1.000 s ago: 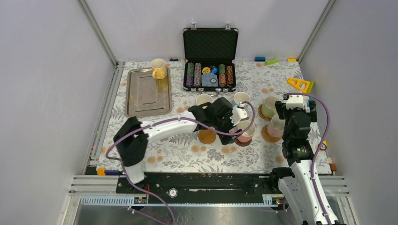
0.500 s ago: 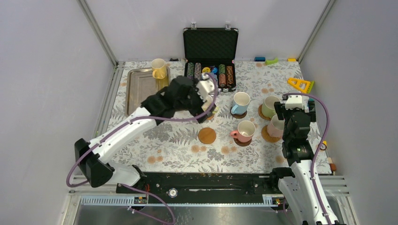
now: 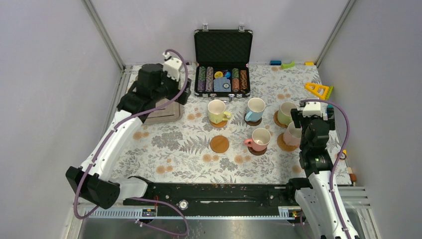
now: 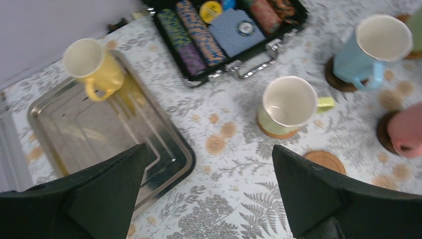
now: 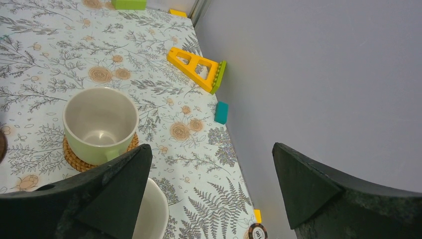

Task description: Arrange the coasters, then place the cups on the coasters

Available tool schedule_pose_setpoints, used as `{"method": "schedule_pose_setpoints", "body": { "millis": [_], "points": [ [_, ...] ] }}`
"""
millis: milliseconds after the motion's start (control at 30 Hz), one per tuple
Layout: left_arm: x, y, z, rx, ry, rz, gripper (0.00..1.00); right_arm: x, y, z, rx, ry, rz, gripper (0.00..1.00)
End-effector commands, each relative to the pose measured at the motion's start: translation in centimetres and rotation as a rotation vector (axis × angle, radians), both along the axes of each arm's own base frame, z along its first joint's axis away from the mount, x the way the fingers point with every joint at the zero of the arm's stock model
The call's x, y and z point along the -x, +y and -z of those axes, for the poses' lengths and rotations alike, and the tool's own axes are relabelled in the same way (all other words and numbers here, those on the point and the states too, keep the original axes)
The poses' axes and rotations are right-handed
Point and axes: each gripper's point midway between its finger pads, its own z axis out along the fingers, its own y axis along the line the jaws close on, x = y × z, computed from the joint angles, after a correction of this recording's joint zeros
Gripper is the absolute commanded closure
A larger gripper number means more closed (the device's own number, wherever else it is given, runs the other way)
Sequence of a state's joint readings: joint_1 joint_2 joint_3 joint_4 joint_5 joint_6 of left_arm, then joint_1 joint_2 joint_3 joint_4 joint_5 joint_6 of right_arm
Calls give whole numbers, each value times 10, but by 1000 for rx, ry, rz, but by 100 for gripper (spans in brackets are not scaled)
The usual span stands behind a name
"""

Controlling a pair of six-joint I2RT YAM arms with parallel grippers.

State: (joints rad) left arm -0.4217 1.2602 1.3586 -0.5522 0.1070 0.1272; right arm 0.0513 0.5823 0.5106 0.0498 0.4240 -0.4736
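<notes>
The yellow cup's handle (image 4: 90, 92) sticks out clear over the tray (image 4: 74, 134). My left gripper needs to reach outward, turning and lowering to pinch it.
A yellow cup (image 4: 92, 62) stands at the far corner of the silver tray (image 4: 74, 134); in the top view my left arm hides it. My left gripper (image 4: 209, 149) hangs open and empty above the tray's near right corner. A pale yellow cup (image 3: 217, 110) sits on a tan coaster, a blue cup (image 3: 256, 107) and a pink cup (image 3: 260, 139) on dark coasters, and a green cup (image 5: 99, 124) on a woven coaster (image 5: 74, 159). One tan coaster (image 3: 219, 144) lies bare. My right gripper (image 5: 211, 148) is open above another cup (image 3: 293, 133), which is partly hidden.
An open black case of poker chips (image 3: 222, 64) stands at the back centre. A yellow triangle toy (image 3: 318, 89) and small blocks lie by the right wall, where a loose poker chip (image 5: 256, 231) also lies. Frame posts border the table on both sides.
My left arm has swung from the middle cups back and left over the tray, leaving the pale yellow cup uncovered on its coaster. The right arm has not moved.
</notes>
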Motion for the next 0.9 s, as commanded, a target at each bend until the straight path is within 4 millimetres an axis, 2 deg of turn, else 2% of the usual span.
{"method": "schedule_pose_setpoints", "body": {
  "millis": [0, 200, 367, 567, 733, 867],
  "points": [
    [-25, 34, -41, 65, -87, -170, 1, 0, 1, -14, -17, -49, -4, 0],
    [-61, 69, -30, 75, -7, -325, 1, -1, 2, -12, -20, -46, -12, 0],
    [-96, 104, -11, 84, 44, -468, 1, 0, 2, -12, -19, -45, -12, 0],
    [-137, 135, 13, 130, 118, -566, 1, -1, 3, -10, -18, -40, -17, 0],
    [-171, 146, 33, 153, 149, -611, 1, -2, 3, -8, -15, -29, -18, 0],
    [-196, 141, 55, 163, 179, -589, 1, -3, 2, -6, -14, -23, -17, 0]
  ]
}}
